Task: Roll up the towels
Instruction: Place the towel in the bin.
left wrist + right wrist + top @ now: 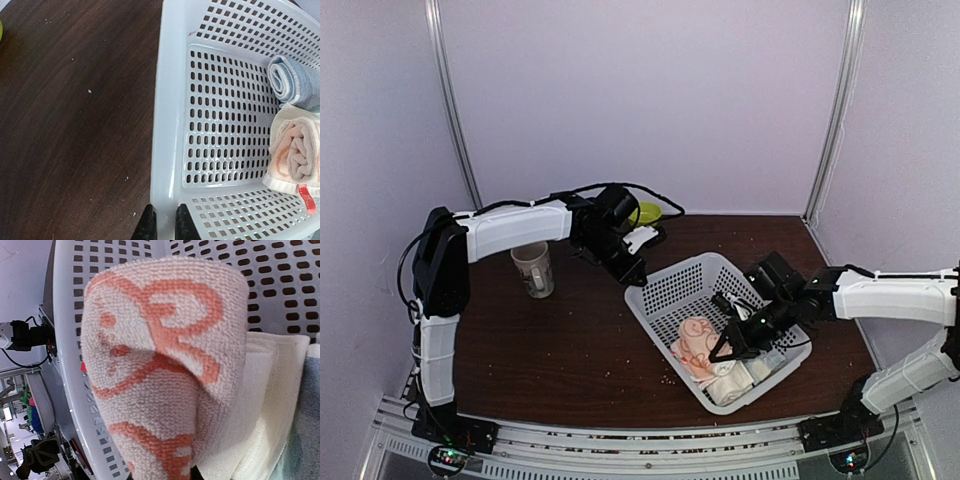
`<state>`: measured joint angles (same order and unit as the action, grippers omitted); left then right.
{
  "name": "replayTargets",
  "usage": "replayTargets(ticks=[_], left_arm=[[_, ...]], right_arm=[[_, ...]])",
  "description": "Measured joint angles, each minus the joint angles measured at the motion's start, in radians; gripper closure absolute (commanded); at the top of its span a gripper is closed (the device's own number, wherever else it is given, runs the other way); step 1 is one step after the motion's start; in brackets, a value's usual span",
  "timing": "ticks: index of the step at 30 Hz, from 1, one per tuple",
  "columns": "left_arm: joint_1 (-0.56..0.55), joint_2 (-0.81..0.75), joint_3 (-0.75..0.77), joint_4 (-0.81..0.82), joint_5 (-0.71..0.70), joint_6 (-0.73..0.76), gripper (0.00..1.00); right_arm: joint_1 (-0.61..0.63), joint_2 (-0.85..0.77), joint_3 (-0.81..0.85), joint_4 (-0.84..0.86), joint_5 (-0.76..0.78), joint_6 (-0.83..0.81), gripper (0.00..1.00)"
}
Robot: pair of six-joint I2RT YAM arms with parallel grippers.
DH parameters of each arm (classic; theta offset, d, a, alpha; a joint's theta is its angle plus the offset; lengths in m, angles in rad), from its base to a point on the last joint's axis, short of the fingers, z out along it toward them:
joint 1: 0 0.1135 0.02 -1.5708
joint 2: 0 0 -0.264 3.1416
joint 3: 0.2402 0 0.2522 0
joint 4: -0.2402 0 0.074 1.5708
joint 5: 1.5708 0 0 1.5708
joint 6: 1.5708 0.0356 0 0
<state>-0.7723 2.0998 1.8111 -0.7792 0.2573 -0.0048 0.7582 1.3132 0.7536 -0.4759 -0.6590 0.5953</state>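
Observation:
My right gripper needs to move down and back next and release the peach-orange towel against the basket's perforated side (107,446), because the cream-white towel (272,405) is on the other side of the peach-orange towel.
A white perforated basket (656,338) stands on the dark wood table. My left gripper (631,276) is shut on its far-left corner rim; in the left wrist view the gripper (165,226) has one fingertip on each side of the rim (169,125). The peach-orange rabbit-print towel (697,345) lies rolled inside the basket, and my right gripper (727,349) is shut on it. This towel (160,365) fills the right wrist view and hides the jaws. The cream-white towel (272,405) lies beside it, toward the basket's near corner (732,386). From the left wrist the peach roll (296,152) shows end-on.
A pale blue-white roll (291,81) also lies in the basket. A cream mug (533,268) stands left of the basket. A green object (647,212) sits near the back wall. Crumbs dot the table.

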Motion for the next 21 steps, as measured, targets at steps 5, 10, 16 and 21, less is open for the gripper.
replayTargets(ticks=[5, 10, 16, 21], left_arm=[[0.000, 0.000, 0.000, 0.000, -0.003, 0.006, 1.00], [0.000, 0.000, 0.000, 0.000, -0.003, 0.007, 1.00], [0.000, 0.000, 0.000, 0.001, -0.004, 0.006, 1.00], [0.000, 0.000, 0.002, -0.002, -0.004, -0.006, 0.86]], right_arm=[[0.017, 0.000, 0.044, -0.116, 0.121, -0.055, 1.00], [0.043, 0.009, 0.071, -0.198, 0.211, -0.103, 1.00], [0.126, 0.046, 0.141, -0.292, 0.370, -0.139, 1.00], [0.195, 0.079, 0.174, -0.328, 0.495, -0.143, 1.00]])
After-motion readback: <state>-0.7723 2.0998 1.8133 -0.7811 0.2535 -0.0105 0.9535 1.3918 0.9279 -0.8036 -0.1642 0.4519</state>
